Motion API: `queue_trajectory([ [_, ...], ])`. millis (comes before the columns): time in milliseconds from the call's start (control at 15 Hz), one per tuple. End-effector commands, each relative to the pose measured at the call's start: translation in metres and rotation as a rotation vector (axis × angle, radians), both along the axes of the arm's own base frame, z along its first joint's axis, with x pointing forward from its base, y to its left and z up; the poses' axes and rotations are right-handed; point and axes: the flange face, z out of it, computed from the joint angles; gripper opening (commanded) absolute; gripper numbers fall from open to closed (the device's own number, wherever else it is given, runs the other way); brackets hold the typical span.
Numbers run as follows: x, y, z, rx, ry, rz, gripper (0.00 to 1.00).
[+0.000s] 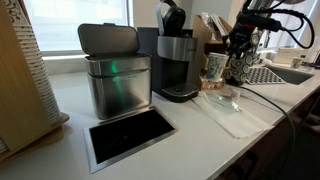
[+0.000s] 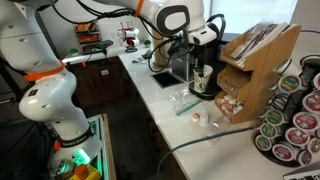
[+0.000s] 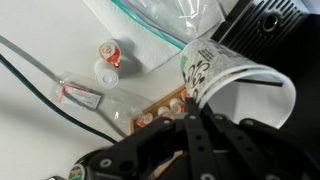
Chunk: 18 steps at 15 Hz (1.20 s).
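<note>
I will next lower my gripper outward over the coffee machine's drip tray [image 1: 181, 93] to let go of the cup [image 1: 215, 66], because the tray is below, to the right in the wrist view.
My gripper [image 3: 193, 103] is shut on the wall of a white paper cup with a dark green print [image 3: 232, 78]. The cup is held upright with its open mouth facing up. In both exterior views the gripper [image 1: 234, 58] [image 2: 199, 72] hangs next to the black coffee machine [image 1: 176, 62] [image 2: 184, 58], holding the cup [image 1: 215, 66] [image 2: 200, 82] just above the white counter. Below the cup lies a small wooden tray of red-and-white creamer pods [image 3: 158, 110]. How far the fingers reach over the cup's rim is hidden.
Two loose creamer pods [image 3: 106, 60], a sachet [image 3: 80, 96], a clear plastic bag [image 3: 165, 25] [image 1: 226, 106] and a black cable [image 3: 40, 85] lie on the counter. A steel bin [image 1: 115, 80], a counter hatch [image 1: 130, 136], a sink [image 1: 288, 73], a wooden rack [image 2: 255, 70] and a pod carousel [image 2: 295, 120] stand around.
</note>
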Motion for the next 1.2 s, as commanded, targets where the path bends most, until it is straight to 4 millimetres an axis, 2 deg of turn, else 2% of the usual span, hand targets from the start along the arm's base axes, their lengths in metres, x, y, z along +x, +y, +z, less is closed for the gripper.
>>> queue_trajectory([
  [0,0.014,0.008,-0.008,-0.019,-0.013,0.0,0.01],
  [1133,0.058,0.034,-0.028,-0.06,0.0,0.032,0.01],
])
